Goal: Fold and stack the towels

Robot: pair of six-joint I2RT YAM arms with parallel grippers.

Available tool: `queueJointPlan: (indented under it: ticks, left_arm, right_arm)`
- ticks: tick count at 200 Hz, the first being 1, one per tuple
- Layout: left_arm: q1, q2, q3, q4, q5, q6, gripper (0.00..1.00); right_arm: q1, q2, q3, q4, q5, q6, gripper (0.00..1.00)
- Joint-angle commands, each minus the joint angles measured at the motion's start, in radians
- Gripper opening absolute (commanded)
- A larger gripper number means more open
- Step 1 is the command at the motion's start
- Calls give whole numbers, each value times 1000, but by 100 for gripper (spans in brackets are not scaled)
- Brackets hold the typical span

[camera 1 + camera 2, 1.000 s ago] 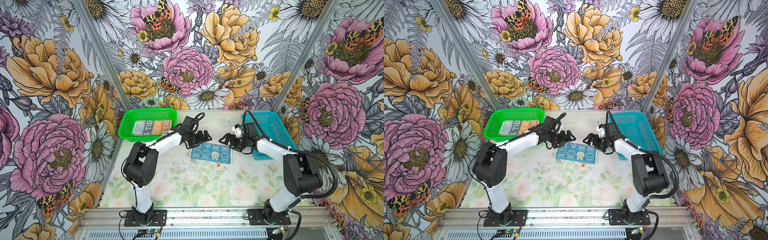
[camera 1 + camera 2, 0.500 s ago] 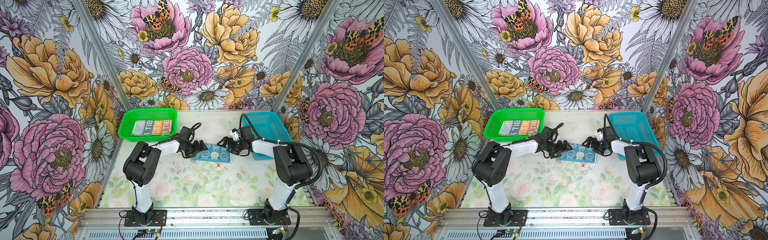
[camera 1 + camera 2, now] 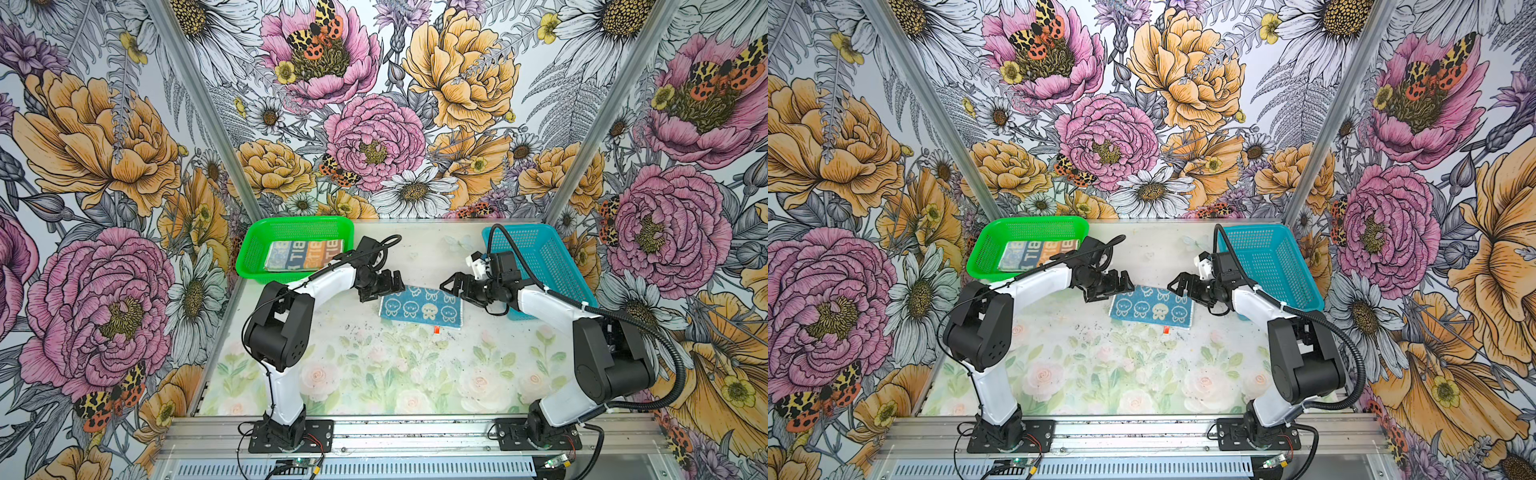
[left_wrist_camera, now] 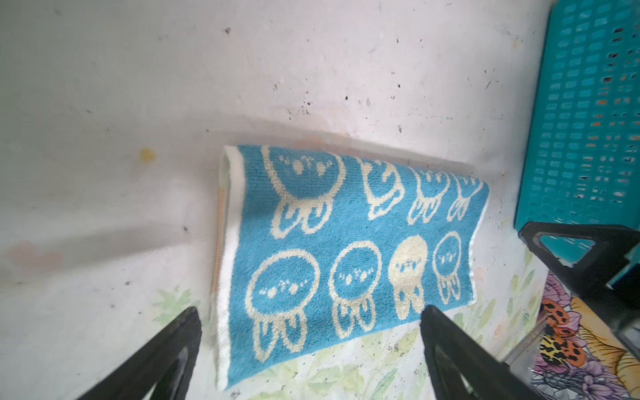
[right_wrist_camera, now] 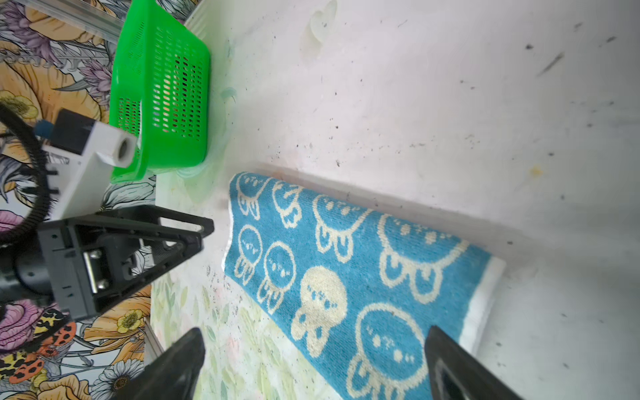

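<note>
My left gripper is open above the towel's hemmed end (image 3: 387, 308) (image 4: 260, 286) nearest the green basket. That end of the towel lies flat, so the gripper needs to lower its fingers straight onto it next and pinch it.
One of the towels, a blue towel (image 3: 422, 307) (image 3: 1152, 307) with cream rabbit faces, lies folded flat on the table's middle in both top views, its orange tag (image 3: 436, 329) at the near edge. My left gripper (image 3: 388, 286) (image 3: 1119, 286) hovers open at its left end. My right gripper (image 3: 453, 286) (image 3: 1177, 284) hovers open at its right end. In the left wrist view the left gripper (image 4: 311, 311) straddles the blue towel (image 4: 346, 249) without touching it. In the right wrist view the right gripper (image 5: 315, 332) is equally wide over the blue towel (image 5: 346, 277).
A green basket (image 3: 291, 226) (image 5: 162, 86) at the back left holds a folded cloth (image 3: 305, 255) with blue, orange and cream panels. A blue basket (image 3: 540, 257) (image 4: 588, 104) stands at the back right, close behind my right wrist.
Both arms dipped low towards the towel's ends half a second ago and have lifted slightly again. Both grippers stayed open and the towel has not moved.
</note>
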Motion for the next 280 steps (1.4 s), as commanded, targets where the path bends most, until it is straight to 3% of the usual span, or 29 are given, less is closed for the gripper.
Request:
queueJointPlan:
  ticks: [1,111,163,195,224,257,280]
  left_arm:
    - [2,60,47,-111,-85,105,99]
    - [-37,237,190,-149,-86,154,97]
    - [-51,268,184,-166,-105,165,87]
    - [-66,277,172,-179,-106,177,64]
    - [-80,282,180,-199,-137,190,28]
    - [-84,277,190,-207,-136,201,17]
    - [-87,271,221,-236,-151,227,2]
  right_arm:
    - [4,-7,-35,-52,55,-48,99]
    - [22,23,-83,-67,102,-77,99]
    - [28,48,-82,-63,104,-77,99]
    - [40,49,-77,-60,110,-70,99]
    - [51,62,-68,-57,109,-61,99]
    - [68,76,-60,-45,111,-53,99]
    - [80,83,-53,-35,110,-43,99]
